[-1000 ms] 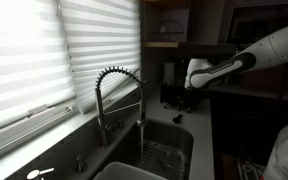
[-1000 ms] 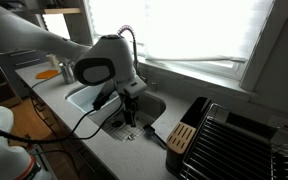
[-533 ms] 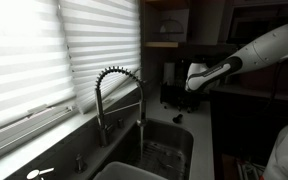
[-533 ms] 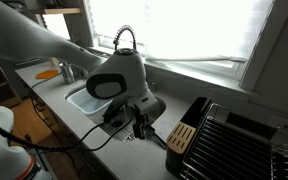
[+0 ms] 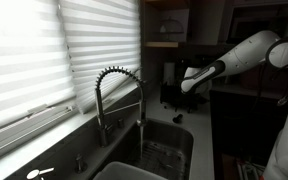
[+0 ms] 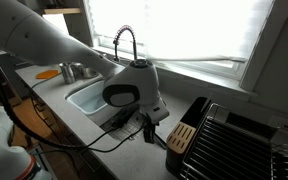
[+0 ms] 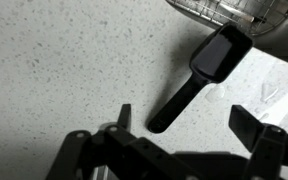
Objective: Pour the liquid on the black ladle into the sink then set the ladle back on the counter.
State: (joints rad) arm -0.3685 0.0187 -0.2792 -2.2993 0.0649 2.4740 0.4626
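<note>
My open gripper lowers around the black ladle's handle (image 7: pixel 177 106) and closes next, since that lies below, reaching between the gripper's two fingers in the wrist view.
The black ladle (image 7: pixel 199 80) lies flat on the pale speckled counter (image 7: pixel 54 60) in the wrist view, its thin handle end pointing toward me. My gripper (image 7: pixel 184 125) is open just above it. One fingertip (image 7: pixel 124 117) is left of the handle end and the other (image 7: pixel 249 125) is right of it, neither touching. In both exterior views the gripper (image 5: pixel 189 88) (image 6: pixel 144 122) hangs over the counter beside the steel sink (image 5: pixel 169 145) (image 6: pixel 89 97) with its coiled arched faucet (image 5: pixel 119 95) (image 6: pixel 124 40). The ladle shows below the gripper in the first of them.
A shiny steel item (image 7: pixel 234 10) sits just beyond the ladle's wide end. A black dish rack (image 6: pixel 239 140) and a wooden holder (image 6: pixel 182 137) stand close by. Steel cups (image 6: pixel 74 70) and an orange item (image 6: pixel 49 73) lie past the sink. Window blinds (image 5: pixel 54 50) back the counter.
The arm has come down and now sits over the counter. The gripper's jaws stand open.
</note>
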